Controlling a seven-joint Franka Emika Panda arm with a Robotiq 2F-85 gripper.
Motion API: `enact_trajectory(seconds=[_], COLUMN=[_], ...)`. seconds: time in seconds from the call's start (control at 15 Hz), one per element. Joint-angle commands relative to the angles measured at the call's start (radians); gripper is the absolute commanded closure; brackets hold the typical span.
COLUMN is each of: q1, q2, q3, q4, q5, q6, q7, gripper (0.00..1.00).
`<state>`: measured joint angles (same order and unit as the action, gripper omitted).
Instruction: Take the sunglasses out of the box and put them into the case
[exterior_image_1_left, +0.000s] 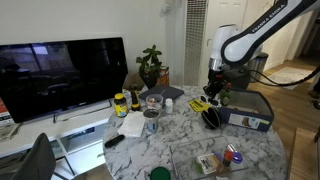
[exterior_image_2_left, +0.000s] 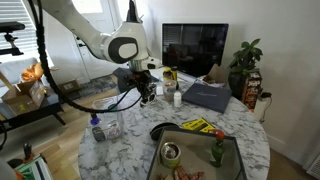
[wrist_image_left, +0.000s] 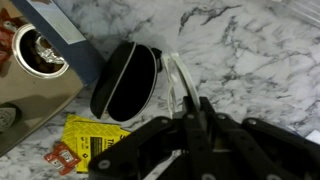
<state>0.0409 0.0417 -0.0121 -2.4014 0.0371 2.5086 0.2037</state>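
Note:
Next, my gripper shifts left in the wrist view, turning, and lowers the sunglasses (wrist_image_left: 176, 78) inside the open black case (wrist_image_left: 133, 86).
My gripper (wrist_image_left: 180, 118) is shut on the thin white frame of the sunglasses (wrist_image_left: 176, 78) and holds them well above the marble table. The black oval case (wrist_image_left: 125, 80) lies on the table below the sunglasses, to their left in the wrist view. It also shows in both exterior views (exterior_image_1_left: 211, 118) (exterior_image_2_left: 157, 131). The grey-blue box (exterior_image_1_left: 247, 112) stands next to the case, and its dark rim shows at the bottom of an exterior view (exterior_image_2_left: 238, 150). Its corner shows at the wrist view's upper left (wrist_image_left: 55, 18). The gripper (exterior_image_1_left: 213, 93) (exterior_image_2_left: 148, 92) hangs above the case.
A yellow packet (wrist_image_left: 90, 148) lies by the case. Small packets and a can (wrist_image_left: 35, 50) sit in the box. A TV (exterior_image_1_left: 60, 75), a plant (exterior_image_1_left: 151, 66), bottles and cups (exterior_image_1_left: 150, 105), a dark folder (exterior_image_2_left: 205, 96) and a spray bottle (exterior_image_2_left: 97, 128) surround the work area.

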Motion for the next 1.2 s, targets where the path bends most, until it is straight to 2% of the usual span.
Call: enact_trajectory(seconds=[0.0, 0.07, 0.13, 0.2, 0.47, 0.8, 0.87, 1.0, 1.07, 1.13], q1=[-0.006, -0.006, -0.008, -0.006, 0.006, 0.029, 0.013, 0.019, 0.020, 0.012], q2=[0.000, 0.000, 0.001, 0.021, 0.061, 0.139, 0.104, 0.128, 0.134, 0.153], q3=[0.014, 0.015, 0.014, 0.001, -0.008, -0.065, -0.037, -0.056, -0.059, -0.045], q4=[0.007, 0.009, 0.009, 0.011, 0.006, 0.028, 0.014, 0.022, 0.025, 0.035], q5=[0.009, 0.012, 0.013, -0.059, -0.137, -0.298, -0.231, -0.264, -0.265, -0.229], q6=[-0.005, -0.006, -0.006, 0.023, 0.087, 0.146, 0.123, 0.134, 0.134, 0.143], q7=[0.000, 0.000, 0.000, 0.187, 0.462, 0.832, 0.703, 0.776, 0.786, 0.745], gripper=[0.91, 0.91, 0.98, 0.98, 0.98, 0.98, 0.91, 0.91, 0.98, 0.98])
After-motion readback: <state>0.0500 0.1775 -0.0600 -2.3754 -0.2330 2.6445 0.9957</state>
